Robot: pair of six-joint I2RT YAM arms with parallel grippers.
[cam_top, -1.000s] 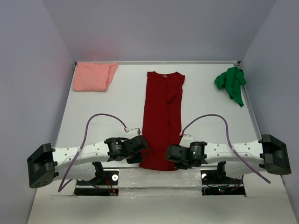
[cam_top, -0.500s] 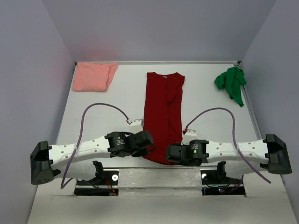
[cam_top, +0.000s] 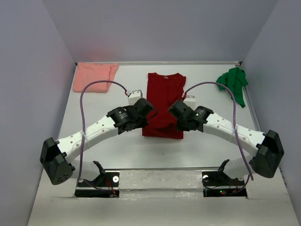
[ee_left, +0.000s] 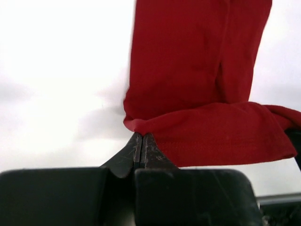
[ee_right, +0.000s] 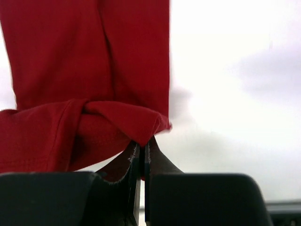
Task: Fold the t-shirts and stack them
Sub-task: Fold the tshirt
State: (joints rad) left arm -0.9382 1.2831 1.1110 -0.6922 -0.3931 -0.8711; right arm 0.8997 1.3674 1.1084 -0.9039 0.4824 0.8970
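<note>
Next, the right gripper carries the t-shirt's hem corner outward onto the t-shirt's upper body [cam_top: 177,92] [ee_right: 143,12] and lets go, as that part of the t-shirt is still uncovered.
The dark red t-shirt [cam_top: 164,94] lies lengthwise at the table's middle, its near hem lifted and doubled back over the body. My left gripper [cam_top: 149,109] is shut on the hem's left corner [ee_left: 136,126]. My right gripper [cam_top: 172,107] is shut on the hem's right corner [ee_right: 153,129]. The raised fold [ee_left: 221,132] hangs between the two grippers above the table. A pale salmon pink t-shirt [cam_top: 95,77] lies folded at the far left corner. A bright green t-shirt [cam_top: 233,84] sits crumpled at the far right.
Purple cables arc over both white arms. The walls close in on the left, back and right. A metal base plate [cam_top: 160,181] runs along the near edge between the arm mounts.
Both grippers have carried the red shirt's near hem away from the table's near edge toward the collar, lifting it and folding the shirt over itself. Both arms have stretched forward.
</note>
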